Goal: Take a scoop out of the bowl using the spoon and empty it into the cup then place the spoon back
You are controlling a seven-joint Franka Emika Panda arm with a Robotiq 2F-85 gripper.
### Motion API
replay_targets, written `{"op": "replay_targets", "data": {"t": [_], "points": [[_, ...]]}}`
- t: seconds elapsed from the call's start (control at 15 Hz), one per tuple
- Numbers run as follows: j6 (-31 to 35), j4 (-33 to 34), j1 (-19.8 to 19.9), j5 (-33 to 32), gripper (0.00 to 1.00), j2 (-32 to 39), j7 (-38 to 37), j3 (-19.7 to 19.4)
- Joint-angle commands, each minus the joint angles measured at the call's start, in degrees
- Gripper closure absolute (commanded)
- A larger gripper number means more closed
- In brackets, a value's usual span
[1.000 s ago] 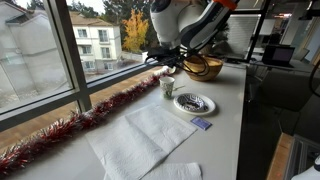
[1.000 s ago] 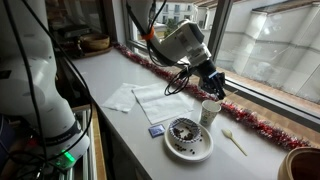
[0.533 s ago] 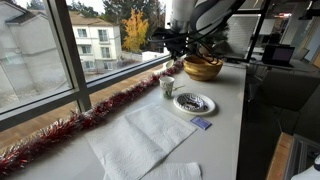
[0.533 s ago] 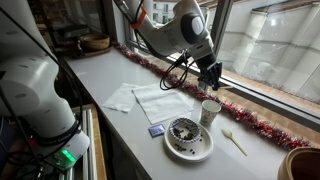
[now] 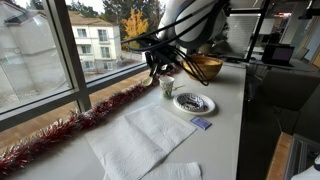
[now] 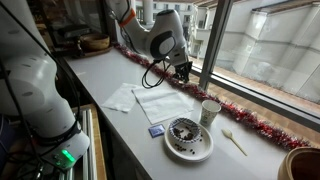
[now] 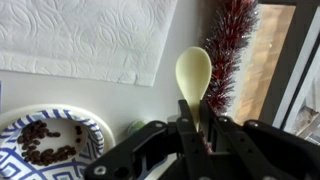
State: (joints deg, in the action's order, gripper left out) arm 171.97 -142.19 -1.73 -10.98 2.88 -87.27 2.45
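My gripper will move down and over to the white paper towel's edge by the tinsel (image 5: 140, 115) and let go of the spoon, because that part of the paper towel is clear.
In the wrist view my gripper (image 7: 196, 106) is shut on the handle of a pale cream spoon (image 7: 193, 70), whose scoop end sticks out past the fingertips. The white and dark-blue patterned bowl (image 7: 45, 140) holds dark bits and lies to the lower left. In both exterior views the gripper (image 6: 183, 73) (image 5: 153, 67) hangs above the counter by the window, away from the small white cup (image 6: 210, 112) (image 5: 167, 86) and the bowl (image 6: 189, 138) (image 5: 194, 102). Another pale spoon (image 6: 233, 141) lies on the counter beyond the cup.
A white paper towel (image 6: 165, 103) (image 7: 90, 35) lies under the arm, with a second one (image 6: 120, 98) beside it. Red tinsel (image 6: 250, 122) (image 7: 228, 50) runs along the window sill. A tan wooden bowl (image 5: 203, 67) and a small blue item (image 6: 156, 130) are nearby.
My gripper has moved from just beside the cup away along the window, to above the paper towel's far edge. The cup, the bowl and the spoon on the counter have not moved.
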Motion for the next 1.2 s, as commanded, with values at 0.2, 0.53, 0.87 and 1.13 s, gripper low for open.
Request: {"op": "replay_targets", "data": {"t": [0.2, 0.53, 0.87, 1.13], "points": [[0.7, 9.83, 12.48, 29.22, 0.96, 14.37, 18.66, 27.3], [-9.11, 15.8, 31.45, 44.51, 0.96, 20.13, 35.69, 40.64], [-15.1, 16.63, 21.01, 53.98, 0.85, 16.76, 43.96, 26.62], [-14.64, 16.49, 14.8, 53.99, 0.96, 17.49, 42.47, 20.85]]}}
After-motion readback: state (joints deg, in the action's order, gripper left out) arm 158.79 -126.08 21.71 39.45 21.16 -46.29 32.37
